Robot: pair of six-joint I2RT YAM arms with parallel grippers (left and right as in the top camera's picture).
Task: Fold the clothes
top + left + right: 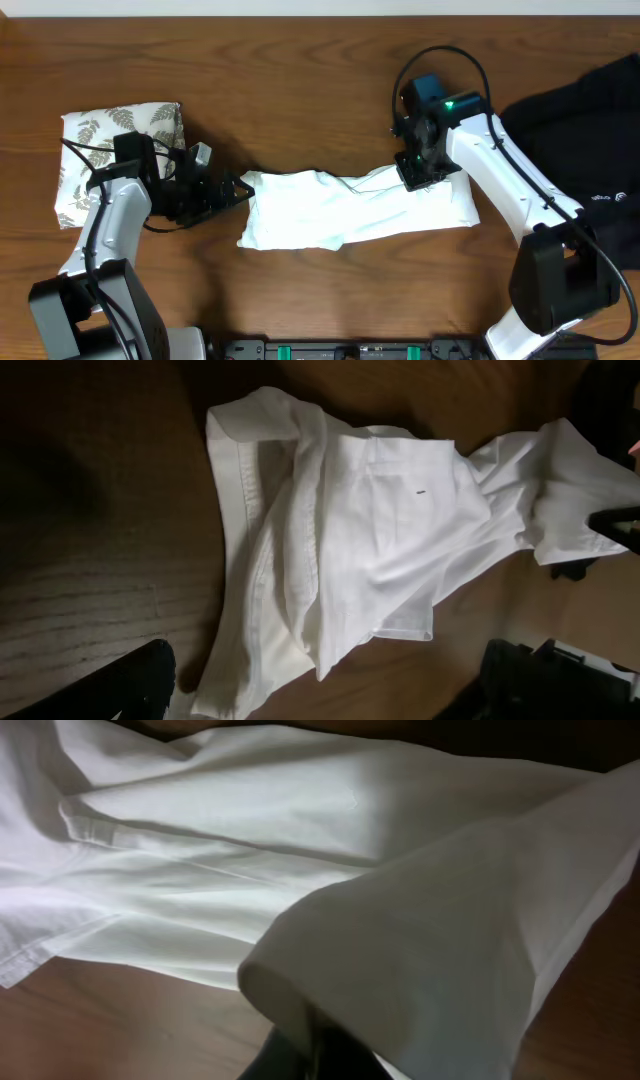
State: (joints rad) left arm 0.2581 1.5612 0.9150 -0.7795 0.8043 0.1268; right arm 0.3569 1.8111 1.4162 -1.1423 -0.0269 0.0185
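The fold's end still arches above the shirt, so next my right gripper will pull the fold to the left in the overhead view over the shirt's middle and let it go.
The white T-shirt lies bunched in a long crumpled strip across the middle of the table, its graphic hidden. My left gripper is open at the shirt's left end, low over the table. In the left wrist view its fingers stand wide apart with the shirt's hem between and ahead of them. My right gripper is at the shirt's upper right end, shut on a fold of the fabric. In the right wrist view the cloth drapes over the dark finger.
A folded white fern-print cloth lies at the far left, behind my left arm. A black garment with a small white logo lies at the right edge. Bare wooden table runs along the back.
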